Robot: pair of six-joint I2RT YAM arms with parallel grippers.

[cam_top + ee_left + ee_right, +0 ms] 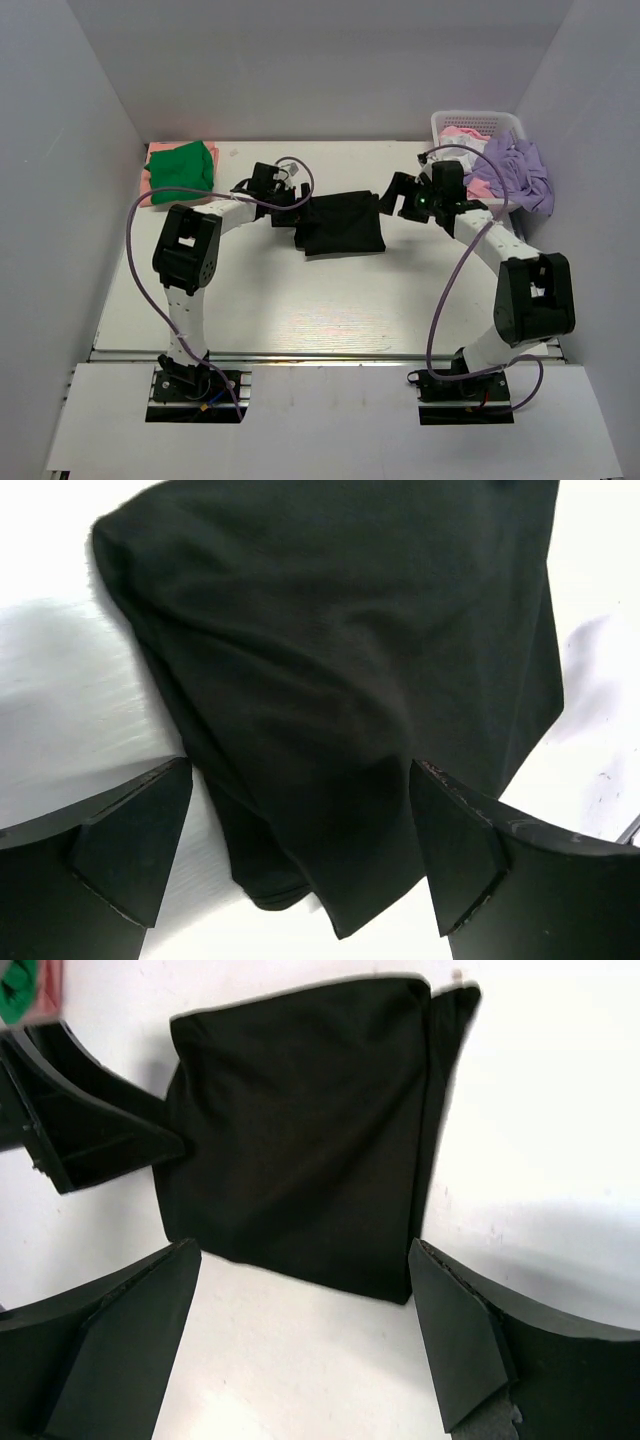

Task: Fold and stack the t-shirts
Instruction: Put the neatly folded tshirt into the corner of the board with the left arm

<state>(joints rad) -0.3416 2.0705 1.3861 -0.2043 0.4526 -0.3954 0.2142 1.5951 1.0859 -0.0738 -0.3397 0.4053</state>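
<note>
The loose end of the black t-shirt is already between my left gripper's spread fingers. I will lower my left gripper over that cloth next and close on it.
A black t-shirt (pixel 343 222) lies folded into a rectangle at the middle of the table. My left gripper (pixel 292 208) is at its left edge, open. In the left wrist view the black t-shirt (pixel 340 660) fills the space under and between the spread fingers of the left gripper (pixel 300 830), a loose corner pointing toward the camera. My right gripper (pixel 394 193) hovers just off the shirt's right edge, open. In the right wrist view the right gripper (pixel 305 1330) has bare table between its fingers, and the black t-shirt (pixel 300 1130) lies just beyond them.
A green t-shirt (pixel 182 168) rests on a salmon-pink one (pixel 149 180) at the back left. A white lattice basket (pixel 478 124) at the back right holds a pale pink cloth (pixel 465 134), with a lavender t-shirt (pixel 515 170) draped over its side. White walls enclose the table.
</note>
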